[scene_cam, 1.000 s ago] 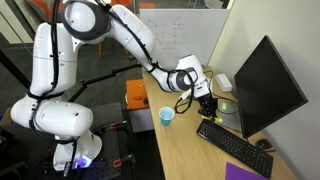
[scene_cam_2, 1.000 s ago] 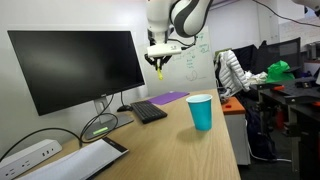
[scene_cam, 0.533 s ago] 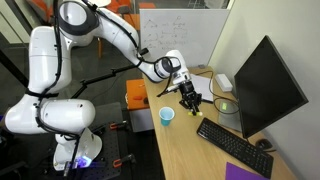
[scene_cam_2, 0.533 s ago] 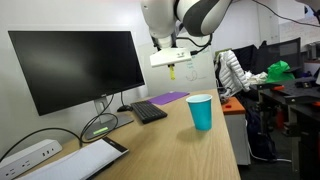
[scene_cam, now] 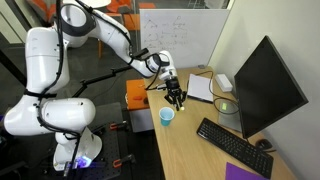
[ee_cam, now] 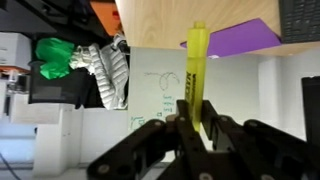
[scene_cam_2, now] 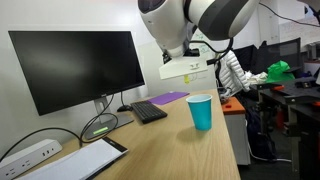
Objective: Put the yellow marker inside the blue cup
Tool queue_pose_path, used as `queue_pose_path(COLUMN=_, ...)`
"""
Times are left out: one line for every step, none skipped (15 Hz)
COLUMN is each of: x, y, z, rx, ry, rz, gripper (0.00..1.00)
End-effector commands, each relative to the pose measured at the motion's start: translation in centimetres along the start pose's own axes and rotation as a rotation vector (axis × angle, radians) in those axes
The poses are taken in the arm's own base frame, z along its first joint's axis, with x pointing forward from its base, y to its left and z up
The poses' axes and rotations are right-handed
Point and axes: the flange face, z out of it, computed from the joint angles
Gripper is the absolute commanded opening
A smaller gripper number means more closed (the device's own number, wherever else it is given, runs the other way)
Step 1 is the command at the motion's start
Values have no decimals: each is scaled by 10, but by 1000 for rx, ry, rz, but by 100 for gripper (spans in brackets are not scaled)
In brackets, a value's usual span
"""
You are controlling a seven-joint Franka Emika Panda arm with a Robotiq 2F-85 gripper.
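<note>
I need to move my gripper back and down to the blue cup's opening (scene_cam: 166, 112) and let go of the yellow marker inside, because the cup's opening is lower and closer to the base.
My gripper (ee_cam: 197, 128) is shut on the yellow marker (ee_cam: 195, 70), which sticks out straight from between the fingers in the wrist view. In both exterior views the gripper (scene_cam: 176, 100) (scene_cam_2: 192, 70) hangs in the air just above the blue cup (scene_cam: 167, 116) (scene_cam_2: 200, 111). The cup stands upright near the table's edge. The marker shows as a small yellow tip below the gripper in both exterior views. The cup does not show in the wrist view.
A black monitor (scene_cam: 266, 85) (scene_cam_2: 75, 65) and a black keyboard (scene_cam: 232, 143) (scene_cam_2: 148, 111) stand on the wooden table (scene_cam: 190, 150). A purple pad (scene_cam_2: 172, 97) (ee_cam: 245, 36) lies past the keyboard. A white tablet (scene_cam_2: 85, 158) and a power strip (scene_cam_2: 25, 155) lie nearby.
The gripper has carried the marker from above the keyboard over to a spot above the blue cup. The cup has not moved.
</note>
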Motion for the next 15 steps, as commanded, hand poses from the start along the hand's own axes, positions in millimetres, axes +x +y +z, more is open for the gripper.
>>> queue_pose_path(x=-10, y=5, z=-16, rx=-25, ry=14, rz=25, gripper=5)
queue_pose_path(x=-16, y=7, z=-20, rx=-29, ry=21, rz=28, gripper=5)
queue_pose_path(x=-21, y=9, z=-24, rx=-35, ry=24, rz=26, gripper=5)
queue_pose_path(x=-26, y=11, z=-27, rx=-43, ry=30, rz=28, gripper=5)
queue_pose_path(x=-30, y=12, z=-28, rx=-61, ry=35, rz=22, gripper=5)
queue_pose_path(x=-34, y=14, z=-29, rx=-76, ry=37, rz=20, gripper=5)
queue_pose_path(x=-39, y=16, z=-29, rx=-99, ry=39, rz=12, gripper=5)
queue_pose_path(x=-43, y=17, z=-27, rx=-115, ry=46, rz=7, gripper=5)
queue_pose_path(x=-47, y=17, z=-25, rx=-136, ry=46, rz=-3, gripper=5)
queue_pose_path(x=-52, y=17, z=-24, rx=-152, ry=42, rz=-7, gripper=5)
queue_pose_path(x=-56, y=15, z=-22, rx=-160, ry=29, rz=-6, gripper=5)
queue_pose_path(x=-61, y=13, z=-21, rx=-168, ry=1, rz=-2, gripper=5)
queue_pose_path(x=-67, y=9, z=-20, rx=-170, ry=-22, rz=11, gripper=5)
queue_pose_path(x=-72, y=6, z=-18, rx=-176, ry=-38, rz=23, gripper=5)
queue_pose_path(x=-78, y=3, z=-17, rx=-184, ry=-48, rz=33, gripper=5)
